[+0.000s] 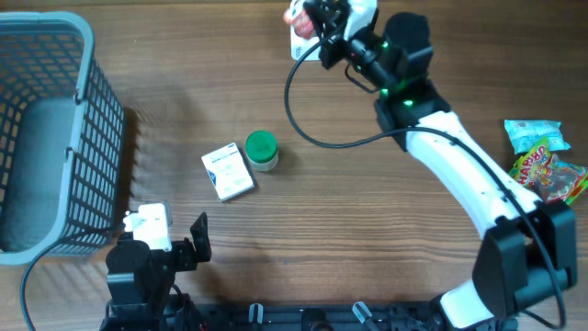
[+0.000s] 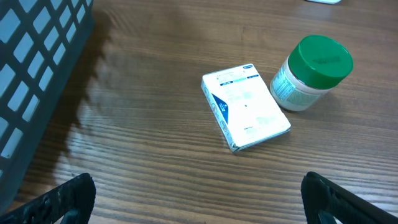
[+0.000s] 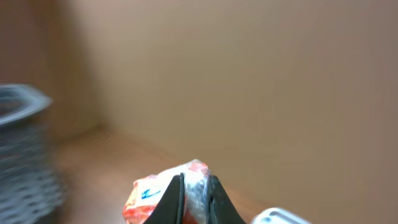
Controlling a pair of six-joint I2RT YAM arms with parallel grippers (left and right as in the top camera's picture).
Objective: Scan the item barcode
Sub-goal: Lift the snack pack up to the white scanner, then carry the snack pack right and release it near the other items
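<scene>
To the right of my right gripper in the overhead view lies bare tabletop beyond the candy bags, so I will carry the packet (image 1: 296, 14) across, lower and release it.
My right gripper (image 1: 310, 18) is at the far edge of the table, shut on a red and white crinkly packet (image 1: 296, 14). In the right wrist view the packet (image 3: 146, 198) bulges out to the left of the jaws, and its clear wrapper is pinched in my right gripper (image 3: 196, 186). A white scanner (image 1: 301, 46) lies just beneath the packet, and a corner of the scanner (image 3: 280, 216) shows at the lower right. My left gripper (image 1: 173, 234) rests at the near left, open and empty (image 2: 199, 202).
A white and blue box (image 1: 227, 172) (image 2: 245, 107) and a green-lidded jar (image 1: 261, 150) (image 2: 314, 71) sit mid-table. A grey basket (image 1: 46, 138) (image 2: 31, 74) fills the left side. Candy bags (image 1: 549, 170) lie at the right edge.
</scene>
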